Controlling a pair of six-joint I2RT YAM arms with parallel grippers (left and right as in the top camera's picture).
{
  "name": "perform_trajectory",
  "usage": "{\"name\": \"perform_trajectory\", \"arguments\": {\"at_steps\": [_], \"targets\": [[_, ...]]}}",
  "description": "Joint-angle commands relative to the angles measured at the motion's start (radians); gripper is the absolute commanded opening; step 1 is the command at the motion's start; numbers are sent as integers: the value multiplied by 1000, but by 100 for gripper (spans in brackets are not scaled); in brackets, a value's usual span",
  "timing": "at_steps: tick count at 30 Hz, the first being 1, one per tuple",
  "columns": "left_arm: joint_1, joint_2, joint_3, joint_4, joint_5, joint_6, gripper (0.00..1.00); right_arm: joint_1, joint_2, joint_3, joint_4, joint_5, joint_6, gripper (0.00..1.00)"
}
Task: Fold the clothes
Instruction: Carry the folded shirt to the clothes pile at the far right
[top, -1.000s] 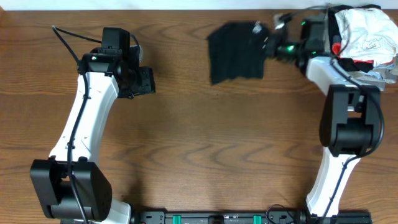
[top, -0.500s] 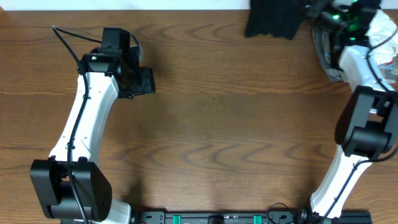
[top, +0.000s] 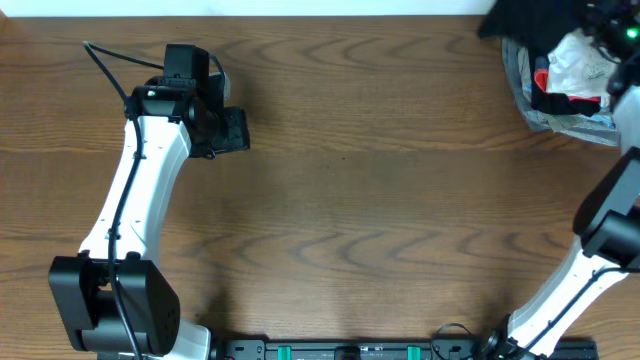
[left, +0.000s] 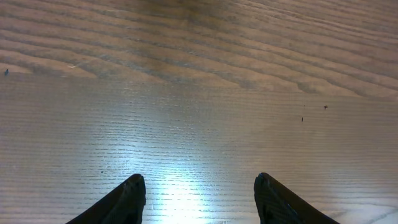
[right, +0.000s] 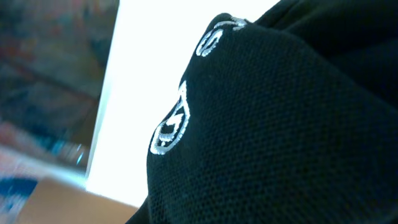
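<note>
My right gripper will swing to the right in the overhead view, over the heap of garments. The black T-shirt (top: 515, 22) is hanging just beside the heap.
The clothes, a black T-shirt (top: 515, 22), hang blurred at the table's far right corner, partly cut off by the top edge of the overhead view. In the right wrist view the same black fabric (right: 280, 124) covers the middle and right of the frame and shows a small white logo (right: 180, 118). It hides my right gripper's fingers, which stay shut on it. My left gripper (top: 232, 130) hovers at the far left of the table, away from the shirt. Its jaws (left: 200, 190) are open over bare wood with nothing between them.
A heap of white, red, grey and black garments (top: 580, 70) lies at the far right edge, just beside the carried shirt. My right arm (top: 610, 215) stretches up along the right side. The wooden table (top: 340, 200) spreads between the arms.
My right gripper has swung the black T-shirt from the far middle of the table to the far right corner by the heap. The left arm has not moved.
</note>
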Motion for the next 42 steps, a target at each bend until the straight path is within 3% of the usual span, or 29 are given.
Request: {"name": "perform_trajectory", "arguments": {"at_steps": [1,9,17,25,30,42], "targets": [[3,6,-10,-2,-10,-2,58,-42,1,32,14,76,40,1],[3,63,-10,-3,-10,-2,58,-102,1,32,23,167,76,1],[3,118,-10,-2,-10,-1,58,-116,1,32,174,270,196,1],[3,119,-10,1,-13,-1,58,-68,13,32,198,579,382,1],[3,119,-10,4,-13,-1,58,-8,39,32,264,773,389,1],[3,119,-10,17,-13,-1,58,23,222,32,547,765,480,1]]}}
